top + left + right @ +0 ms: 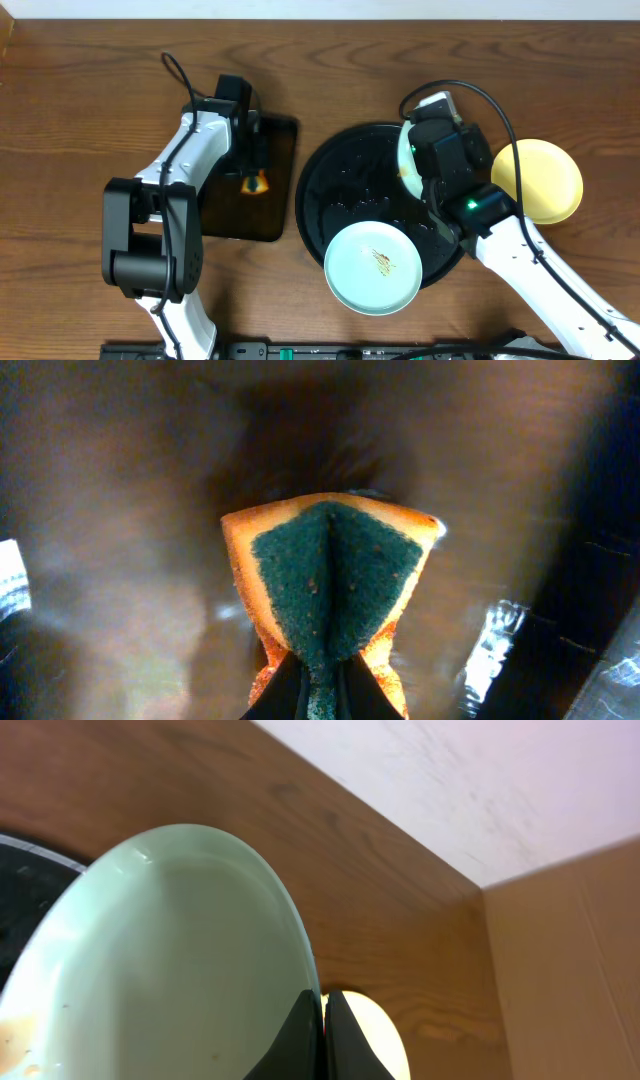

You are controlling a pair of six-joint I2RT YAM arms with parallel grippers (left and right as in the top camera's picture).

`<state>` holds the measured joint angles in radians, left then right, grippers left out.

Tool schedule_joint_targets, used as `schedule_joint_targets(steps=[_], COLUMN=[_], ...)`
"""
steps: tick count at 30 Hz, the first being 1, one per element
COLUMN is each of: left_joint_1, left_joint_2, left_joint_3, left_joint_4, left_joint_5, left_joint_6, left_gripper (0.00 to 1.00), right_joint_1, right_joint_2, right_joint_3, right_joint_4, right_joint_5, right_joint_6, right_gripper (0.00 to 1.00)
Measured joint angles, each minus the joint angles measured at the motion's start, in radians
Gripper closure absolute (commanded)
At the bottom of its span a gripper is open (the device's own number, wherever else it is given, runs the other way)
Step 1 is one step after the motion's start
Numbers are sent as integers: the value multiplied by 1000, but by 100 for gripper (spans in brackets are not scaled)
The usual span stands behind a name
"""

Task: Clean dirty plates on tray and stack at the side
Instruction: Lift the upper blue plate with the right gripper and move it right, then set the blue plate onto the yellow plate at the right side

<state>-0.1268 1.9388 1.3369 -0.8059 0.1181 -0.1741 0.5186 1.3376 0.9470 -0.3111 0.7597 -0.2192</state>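
Note:
My right gripper holds the second mint-green plate tilted on edge and should next take it toward the yellow plate (543, 179) and down, tilting it flat over the tray's rim.
The large black tray (340, 190) sits mid-table. A mint-green plate (372, 266) with a brown smear lies on its front rim. My right gripper (425, 150) is shut on the rim of a second mint-green plate (170, 970), holding it tilted on edge over the tray's right side; only a sliver of it shows in the overhead view (404, 150). A pale yellow plate (543, 179) lies on the bare wood to the right and also shows in the right wrist view (375, 1040). My left gripper (322, 695) is shut on an orange and green sponge (330, 585), also seen from overhead (254, 183).
A dark rectangular tray (275, 180) lies left of the black tray, under the left gripper. The table's far edge and a pale wall (470, 780) lie beyond. A cardboard-brown surface (570, 970) stands at the right.

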Motion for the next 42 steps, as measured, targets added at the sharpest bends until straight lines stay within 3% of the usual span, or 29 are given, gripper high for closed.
schedule_joint_targets(steps=[3,11,19,23,29,36,42], left_joint_1=[5,5,5,5,5,5,5], left_joint_2=[0,0,0,0,0,0,0], left_joint_3=[0,0,0,0,0,0,0], left_joint_4=[-4,-1,-5,-6,-9,-10,-9], left_joint_5=[-62,-64,-64,-64,-64,-64,-61], left_joint_6=[-64,-69,-69,-69,-69,-69,-69], left_gripper=[93,93,92,92,92,92,92], right_joint_1=[-2,-39,-230,-332,-478,-608,-621], right_joint_2=[0,0,0,0,0,0,21], right_joint_3=[0,0,0,0,0,-1,-4], right_joint_4=[-7,-26,-45,-92,-148,-306,-395], right_joint_5=[-21,64,57,-64,-358,-658,-761], right_joint_6=[-14,108,219,247,323,348,350], right_gripper=[99,99,99,94,72,71,72])
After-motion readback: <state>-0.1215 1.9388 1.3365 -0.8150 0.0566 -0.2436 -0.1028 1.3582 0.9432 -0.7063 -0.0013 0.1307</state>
